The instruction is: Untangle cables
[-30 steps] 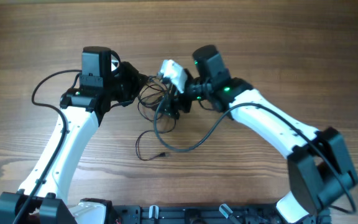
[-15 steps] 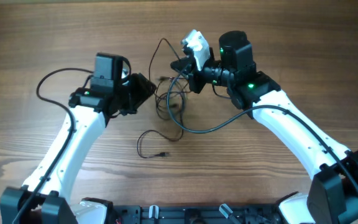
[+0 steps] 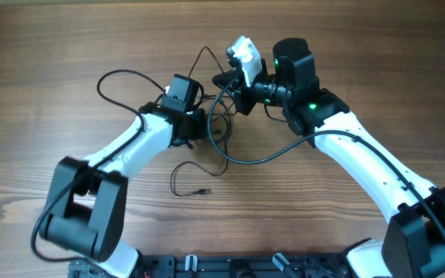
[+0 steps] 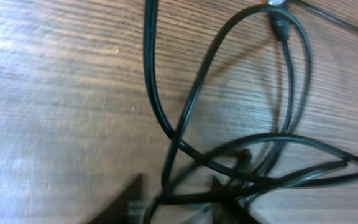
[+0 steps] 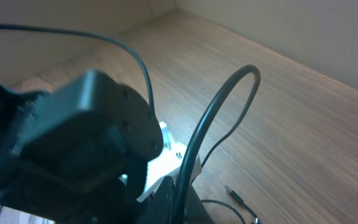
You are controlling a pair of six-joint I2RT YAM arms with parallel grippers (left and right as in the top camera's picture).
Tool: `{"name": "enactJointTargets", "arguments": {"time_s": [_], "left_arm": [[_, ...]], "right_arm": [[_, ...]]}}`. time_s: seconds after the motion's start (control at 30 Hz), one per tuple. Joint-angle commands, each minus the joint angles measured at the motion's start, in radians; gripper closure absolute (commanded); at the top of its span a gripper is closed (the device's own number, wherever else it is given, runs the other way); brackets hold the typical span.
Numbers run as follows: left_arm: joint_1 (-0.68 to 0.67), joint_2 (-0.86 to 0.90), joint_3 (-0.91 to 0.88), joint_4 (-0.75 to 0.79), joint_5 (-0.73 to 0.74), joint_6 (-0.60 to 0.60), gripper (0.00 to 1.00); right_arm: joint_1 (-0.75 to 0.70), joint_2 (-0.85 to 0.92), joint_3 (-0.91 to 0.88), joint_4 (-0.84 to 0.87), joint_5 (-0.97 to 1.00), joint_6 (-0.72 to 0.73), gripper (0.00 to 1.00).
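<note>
I should pull the cord in my right gripper to the right in the overhead view, clear of the loops, and let go of it on the bare wood there.
The cables lie as thin black loops on the wood at centre, with one strand rising to the far side and a loose plug end nearer the front. My right gripper is shut on one cord above the loops. In the right wrist view that cord arches up from the gripper. My left gripper is down at the left edge of the loops. In the left wrist view its fingertips stand apart, the gripper straddling crossing cords.
The right arm's thicker black cable bows through the air above the table. The left arm's cable arcs over the wood at the left. A small plug lies flat on the table in front of the grippers.
The right gripper rose toward the far side with a cord within the last second, having shut on it. The left arm swung in from the left and its gripper dropped onto the loops.
</note>
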Motion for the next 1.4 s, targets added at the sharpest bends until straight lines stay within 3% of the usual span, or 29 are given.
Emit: {"name": "enactJointTargets", "arguments": {"time_s": [0.0,0.2,0.37,0.47,0.67,0.77,0.83,0.87,0.93,1.03,1.1,1.13,1.23,1.3,1.33,1.37], "left_arm": [[-0.005,0.089,0.000,0.009,-0.031,0.012,0.96],[0.016,0.122,0.000,-0.039,-0.228,0.001,0.96],[0.132,0.122,0.000,-0.083,-0.231,0.000,0.96],[0.210,0.122,0.000,-0.119,-0.231,-0.017,0.96],[0.346,0.122,0.000,-0.175,-0.219,-0.079,0.95],[0.349,0.122,0.000,-0.175,-0.213,-0.078,0.81],[0.348,0.122,0.000,-0.167,-0.076,-0.063,0.81],[0.348,0.122,0.000,-0.151,-0.010,-0.034,0.88],[0.348,0.122,0.000,-0.116,0.124,0.051,0.88],[0.348,0.119,0.000,-0.122,0.182,0.112,0.62],[0.350,0.087,0.000,-0.137,0.182,0.117,0.63],[0.350,0.065,0.000,-0.136,0.181,0.117,0.67],[0.349,0.043,0.000,-0.133,0.127,0.112,0.96],[0.349,0.043,0.000,-0.130,0.114,0.113,0.96],[0.349,0.043,0.000,-0.122,0.114,0.112,0.96],[0.349,0.043,0.000,-0.116,0.114,0.106,0.96]], "right_arm": [[-0.072,-0.075,0.051,0.004,0.070,0.004,0.96],[-0.450,-0.272,0.272,-0.084,0.323,0.002,0.96],[-0.791,-0.292,0.332,-0.169,0.322,0.002,0.96],[-0.857,-0.292,0.332,-0.201,0.323,-0.026,0.96],[-0.875,-0.291,0.332,-0.183,0.431,-0.027,0.96],[-0.875,-0.291,0.332,-0.171,0.416,-0.029,0.96],[-0.875,-0.287,0.331,-0.226,0.197,-0.022,0.95],[-0.874,-0.280,0.331,-0.244,0.145,-0.008,0.95],[-0.853,-0.243,0.331,-0.308,0.127,0.082,0.95],[-0.821,-0.145,0.331,-0.410,0.135,0.087,0.83],[-0.821,-0.073,0.331,-0.475,0.136,0.102,0.85],[-0.821,-0.040,0.331,-0.506,0.135,0.138,0.93],[-0.821,0.010,0.331,-0.574,0.135,0.138,0.95],[-0.813,0.029,0.327,-0.610,0.135,0.130,0.95],[-0.796,0.039,0.307,-0.632,0.135,0.110,0.92],[-0.776,0.054,0.287,-0.641,0.135,0.058,0.78]]}}
